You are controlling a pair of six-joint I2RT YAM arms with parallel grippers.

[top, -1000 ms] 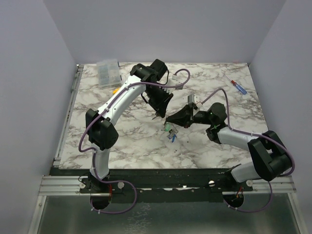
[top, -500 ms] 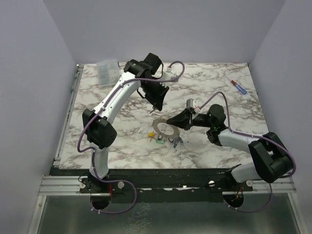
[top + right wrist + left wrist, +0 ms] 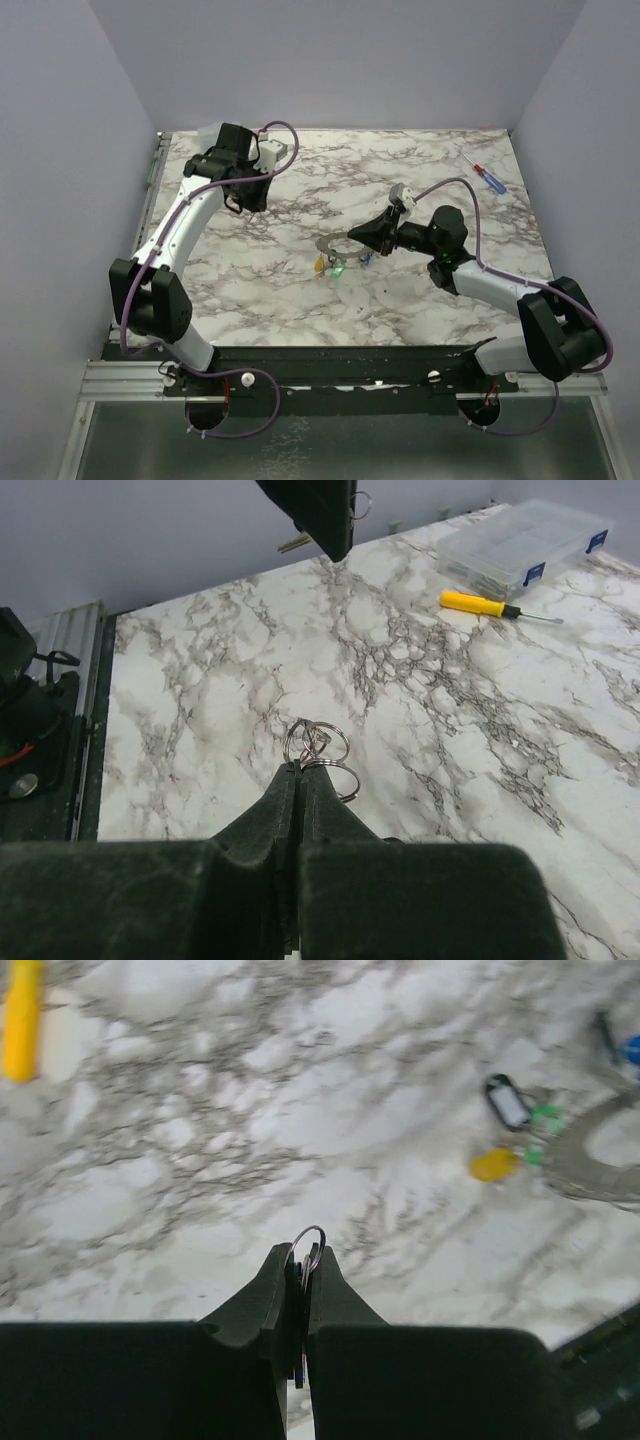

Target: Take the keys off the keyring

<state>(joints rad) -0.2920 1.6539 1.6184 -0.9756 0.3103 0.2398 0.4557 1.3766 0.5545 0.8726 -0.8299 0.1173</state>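
The robot will lower its left gripper and draw it back to release the key on bare marble, which is below the gripper and nearer the robot's base, clear of the keyring (image 3: 334, 249).
My left gripper (image 3: 247, 203) is shut on a single key (image 3: 300, 1280), away from the rest, over the back left of the table. The key's small wire ring (image 3: 308, 1243) sticks out past the fingertips. My right gripper (image 3: 362, 238) is shut at the edge of the grey keyring (image 3: 334, 249), mid-table. Yellow (image 3: 319, 265), green (image 3: 338, 268) and blue (image 3: 364, 260) keys hang from it. The left wrist view shows the keyring (image 3: 600, 1155) with yellow (image 3: 494, 1165) and black (image 3: 506, 1101) tags. In the right wrist view only small wire rings (image 3: 318, 742) show at my fingertips.
A yellow-handled screwdriver (image 3: 488, 603) and a clear plastic box (image 3: 525, 545) lie at the back left. A red-and-blue screwdriver (image 3: 487, 178) lies at the back right. Purple walls close in the marble table (image 3: 250, 290) on three sides.
My left arm has swung left and back, away from the keyring, with one key in its jaws. The right gripper has kept hold of the keyring and shifted it slightly back.
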